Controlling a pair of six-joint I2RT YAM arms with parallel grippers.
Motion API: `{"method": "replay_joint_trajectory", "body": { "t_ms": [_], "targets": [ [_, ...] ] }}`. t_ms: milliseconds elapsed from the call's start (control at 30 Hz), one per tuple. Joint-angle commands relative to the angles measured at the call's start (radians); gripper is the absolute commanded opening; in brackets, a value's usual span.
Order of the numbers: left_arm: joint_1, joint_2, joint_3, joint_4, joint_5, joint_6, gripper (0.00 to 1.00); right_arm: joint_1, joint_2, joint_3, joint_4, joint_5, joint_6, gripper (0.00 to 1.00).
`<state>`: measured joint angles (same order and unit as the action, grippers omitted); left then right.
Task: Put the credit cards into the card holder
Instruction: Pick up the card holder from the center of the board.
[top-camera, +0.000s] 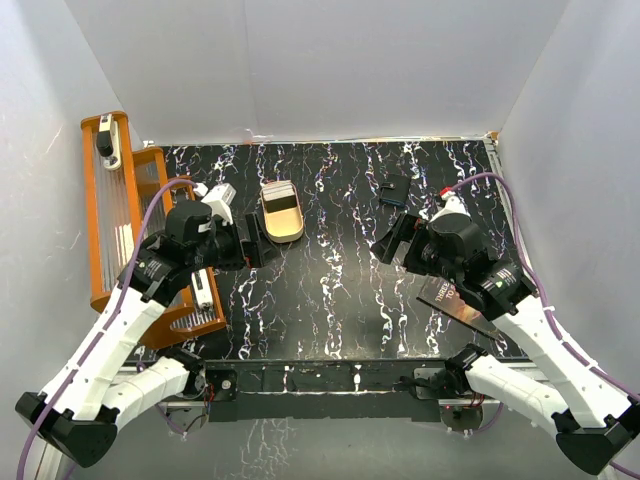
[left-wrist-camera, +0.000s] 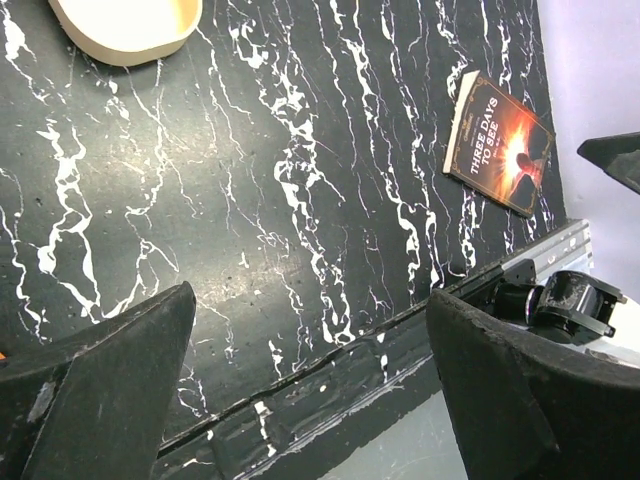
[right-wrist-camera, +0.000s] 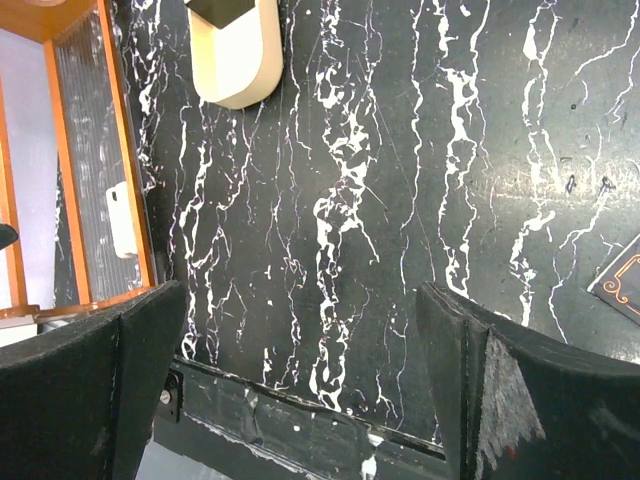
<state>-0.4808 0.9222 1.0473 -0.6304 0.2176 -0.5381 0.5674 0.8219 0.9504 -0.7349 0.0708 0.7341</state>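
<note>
The holder lies flat, outward and below, so my right gripper will reach outward and down onto the card holder's edge by the nearer side wall.
The card holder, a small black wallet, lies flat on the marbled table toward the back right. The credit cards show as a small stack at the far end of a tan oval tray; the right wrist view catches a dark corner of the cards. My left gripper hovers just left of the tray, open and holding nothing. My right gripper hangs in front of the card holder, open with nothing in it. Both look down at bare table near the front edge.
An orange slatted rack with white items stands along the left side. A dark book with pale lettering lies at the right front, partly under my right arm. White walls enclose the table.
</note>
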Motion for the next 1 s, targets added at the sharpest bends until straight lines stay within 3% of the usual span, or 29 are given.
{"method": "replay_joint_trajectory", "body": {
  "t_ms": [0, 133, 400, 500, 700, 967],
  "targets": [
    [-0.002, -0.038, 0.032, 0.002, -0.039, 0.014, 0.99, -0.004, -0.012, -0.005, 0.092, 0.008, 0.002, 0.98],
    [-0.001, -0.014, 0.025, 0.024, -0.001, 0.043, 0.99, -0.003, 0.020, -0.017, 0.143, 0.094, -0.009, 0.98],
    [-0.006, 0.091, -0.009, 0.105, 0.311, 0.016, 0.99, -0.009, 0.277, 0.092, 0.206, 0.309, -0.120, 0.98],
    [-0.011, 0.088, -0.018, 0.071, 0.250, 0.035, 0.98, -0.035, 0.388, 0.139, 0.277, 0.322, -0.195, 0.93],
    [-0.011, 0.102, 0.024, -0.021, 0.224, 0.111, 0.98, -0.155, 0.613, 0.252, 0.373, 0.279, -0.260, 0.61],
    [-0.012, 0.019, 0.023, -0.019, 0.142, 0.101, 0.99, -0.278, 0.891, 0.408, 0.381, 0.258, -0.307, 0.54]
  ]
}}
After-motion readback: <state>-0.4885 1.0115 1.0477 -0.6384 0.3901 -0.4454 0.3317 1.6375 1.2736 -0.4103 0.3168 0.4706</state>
